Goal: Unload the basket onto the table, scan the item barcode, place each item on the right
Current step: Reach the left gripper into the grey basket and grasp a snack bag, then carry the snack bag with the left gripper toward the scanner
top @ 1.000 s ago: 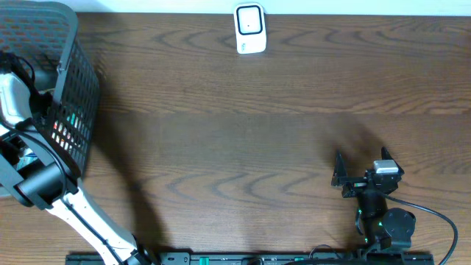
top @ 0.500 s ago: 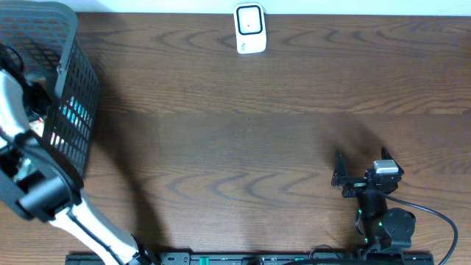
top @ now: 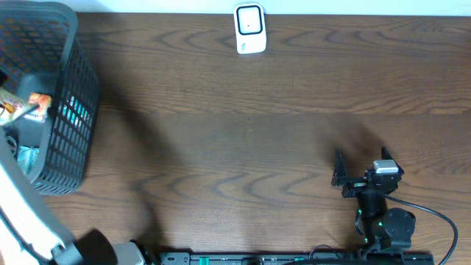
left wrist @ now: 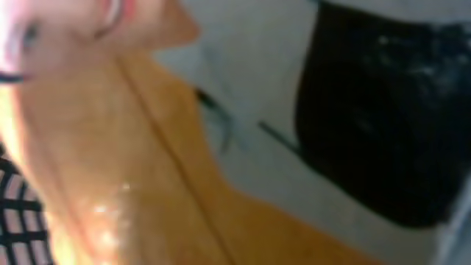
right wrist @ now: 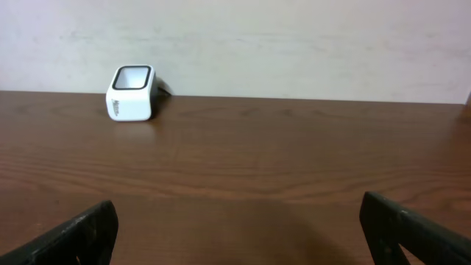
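The packet swings away from the basket (top: 77,110) in my left gripper next. It then goes down for release on the tabletop in front of the scanner, since that spot is bare.
A white and yellow snack packet (top: 31,104) hangs over the grey mesh basket (top: 77,110) at the table's far left. It fills the left wrist view as a blurred orange surface (left wrist: 132,169). My left gripper is shut on this packet, and its fingers show in neither view. Only the white left arm (top: 18,202) shows, along the left edge. The white barcode scanner (top: 250,29) stands at the back middle of the table, far from the packet. It faces my right gripper (right wrist: 239,228), which rests open and empty at the front right (top: 352,179).
More items lie in the basket, among them a pale teal one (top: 28,158). Basket mesh (left wrist: 18,217) shows at the lower left of the left wrist view. The scanner (right wrist: 132,93) stands close to the back wall. A black cable (top: 434,217) trails from the right arm's base.
The left gripper has shut inside the basket and risen. The white and yellow packet now shows above the basket. The left arm has swung toward the left edge. The right arm has not moved.
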### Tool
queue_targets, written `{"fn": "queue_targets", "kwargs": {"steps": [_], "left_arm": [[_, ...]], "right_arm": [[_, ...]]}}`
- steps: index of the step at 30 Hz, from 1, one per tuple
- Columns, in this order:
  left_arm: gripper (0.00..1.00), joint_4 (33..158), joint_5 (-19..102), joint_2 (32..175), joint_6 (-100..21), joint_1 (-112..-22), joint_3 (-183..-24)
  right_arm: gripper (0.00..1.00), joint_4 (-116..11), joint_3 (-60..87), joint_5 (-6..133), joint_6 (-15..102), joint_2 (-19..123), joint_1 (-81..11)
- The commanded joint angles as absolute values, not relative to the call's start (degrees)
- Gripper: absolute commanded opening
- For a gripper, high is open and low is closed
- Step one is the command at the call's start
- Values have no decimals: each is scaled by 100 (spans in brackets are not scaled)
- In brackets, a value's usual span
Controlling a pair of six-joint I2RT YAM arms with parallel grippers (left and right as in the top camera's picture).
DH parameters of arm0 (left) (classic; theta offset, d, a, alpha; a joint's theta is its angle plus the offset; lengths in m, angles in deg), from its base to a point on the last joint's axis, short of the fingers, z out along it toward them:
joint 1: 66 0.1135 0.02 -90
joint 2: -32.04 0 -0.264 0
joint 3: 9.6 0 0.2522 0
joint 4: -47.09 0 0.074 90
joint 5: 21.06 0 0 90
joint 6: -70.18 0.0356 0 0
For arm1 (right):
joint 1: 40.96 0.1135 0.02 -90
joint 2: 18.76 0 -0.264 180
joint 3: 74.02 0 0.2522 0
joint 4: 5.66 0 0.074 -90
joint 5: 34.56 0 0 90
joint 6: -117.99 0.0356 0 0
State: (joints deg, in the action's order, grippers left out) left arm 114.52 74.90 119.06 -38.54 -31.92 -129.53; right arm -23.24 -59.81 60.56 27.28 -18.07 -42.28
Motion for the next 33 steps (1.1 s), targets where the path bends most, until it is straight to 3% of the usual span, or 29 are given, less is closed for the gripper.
{"fn": "queue_targets", "kwargs": {"steps": [1, 10, 15, 25, 33], "left_arm": [[8, 11262, 6806, 11504, -4789, -3179, -13021], [7, 10536, 4148, 10833, -4822, -3240, -13021], [7, 10516, 3026, 10759, -4807, -3806, -13019], [8, 11555, 2935, 11025, -3696, -5939, -13001], [8, 12108, 3573, 11777, -3696, -7471, -12971]], "right_arm": [[99, -2341, -5994, 6030, 2665, -1838, -4237], [99, -2341, -5994, 6030, 2665, -1838, -4237], [99, -2341, -5994, 6032, 2665, -1838, -4237], [99, -2341, -5994, 6030, 2665, -1838, -4237], [99, -2341, -5994, 6030, 2665, -1838, -4237]]}}
